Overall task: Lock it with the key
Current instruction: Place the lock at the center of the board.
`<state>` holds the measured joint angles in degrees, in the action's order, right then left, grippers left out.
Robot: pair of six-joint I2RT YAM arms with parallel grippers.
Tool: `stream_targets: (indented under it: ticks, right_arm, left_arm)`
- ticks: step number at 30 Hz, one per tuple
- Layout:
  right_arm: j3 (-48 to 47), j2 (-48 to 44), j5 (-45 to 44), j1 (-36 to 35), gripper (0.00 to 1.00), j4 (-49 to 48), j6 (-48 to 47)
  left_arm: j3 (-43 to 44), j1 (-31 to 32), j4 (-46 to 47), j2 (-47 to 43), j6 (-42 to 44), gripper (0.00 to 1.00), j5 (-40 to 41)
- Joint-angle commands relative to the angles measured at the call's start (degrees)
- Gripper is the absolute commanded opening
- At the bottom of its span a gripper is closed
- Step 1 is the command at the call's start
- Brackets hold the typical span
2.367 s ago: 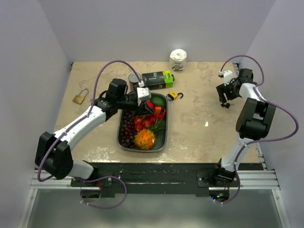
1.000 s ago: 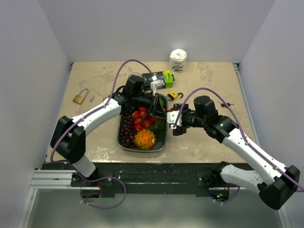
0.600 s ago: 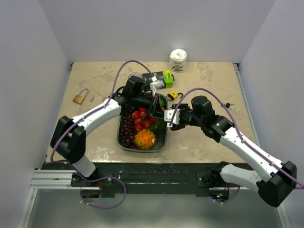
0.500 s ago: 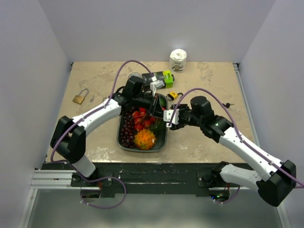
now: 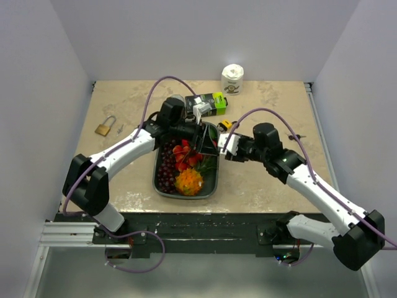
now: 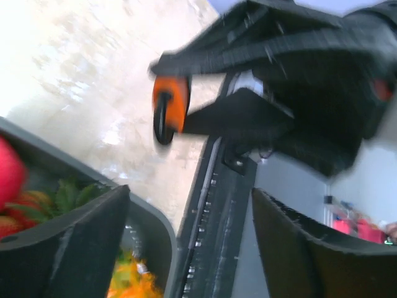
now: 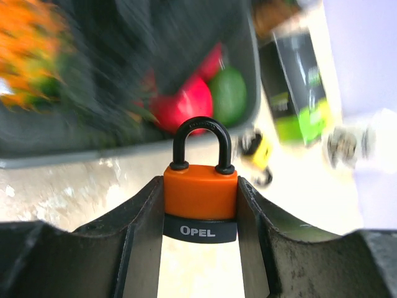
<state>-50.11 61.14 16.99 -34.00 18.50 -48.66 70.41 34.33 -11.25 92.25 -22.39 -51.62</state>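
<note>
Both shackle legs sit in the padlock [image 7: 200,197], so next my right gripper should swing from the tray toward the small dark item and down onto the bare table beside it.
An orange padlock [image 7: 200,197] with a black shackle and a black "OPEL" band sits upright between my right gripper's [image 7: 200,186] fingers, which are shut on its sides. From the left wrist view the same padlock [image 6: 170,105] shows in the right gripper's dark jaws, just beyond the tray edge. My left gripper [image 6: 191,192] is open with nothing between its fingers [image 6: 80,242]. In the top view it [image 5: 201,138] hovers over the tray's far right corner, close to the right gripper [image 5: 217,147]. A small dark item, possibly the key [image 5: 301,137], lies on the table at the right.
A grey tray [image 5: 160,186] holds grapes, strawberries and an orange fruit [image 5: 188,181]. A yellow padlock [image 5: 224,125] lies to the right of the tray, by its far right corner. A brass padlock [image 5: 104,127] rests at the left. A black-green box [image 5: 208,103] and a paper roll [image 5: 232,79] stand at the back.
My left gripper has opened and let go of the orange padlock. My right jaws have narrowed onto it. The right gripper has moved up and across to meet the left one at the tray's far right corner.
</note>
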Motion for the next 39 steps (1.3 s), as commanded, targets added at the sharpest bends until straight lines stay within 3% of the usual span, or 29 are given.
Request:
stream_targets:
  ticks: [1,5,8,11,15,24,39]
  right_arm:
    - [-2.01,-0.5,0.58,8.84,0.0,-1.02,9.72]
    - [-3.06,2.83,0.33,20.95,0.0,0.92,17.17]
    - [-5.08,9.15,-1.96,28.69,0.0,1.8,22.45]
    - [-8.24,16.18,-2.93,33.89,0.0,2.24,27.29]
    - [-11.15,22.95,-5.39,36.81,0.0,0.4,31.96]
    - [-16.25,36.31,-8.91,38.83,0.0,-4.09,36.09]
    - [-20.91,45.11,-11.1,40.32,0.03,-5.41,37.5]
  left_arm:
    - [1.66,-6.09,0.96,-6.28,2.7,0.99,2.38]
    - [3.85,-10.76,2.62,-11.02,6.83,0.99,8.97]
    - [3.24,-11.74,6.04,-15.41,8.23,0.99,21.53]
    - [0.97,-11.83,10.26,-19.54,11.14,0.99,30.5]
    - [1.48,-12.18,6.42,-20.62,9.92,0.99,38.77]
    - [-1.59,-12.79,5.27,-21.76,8.94,0.99,36.15]
    - [-1.95,-12.79,2.63,-20.97,10.44,0.99,36.32]
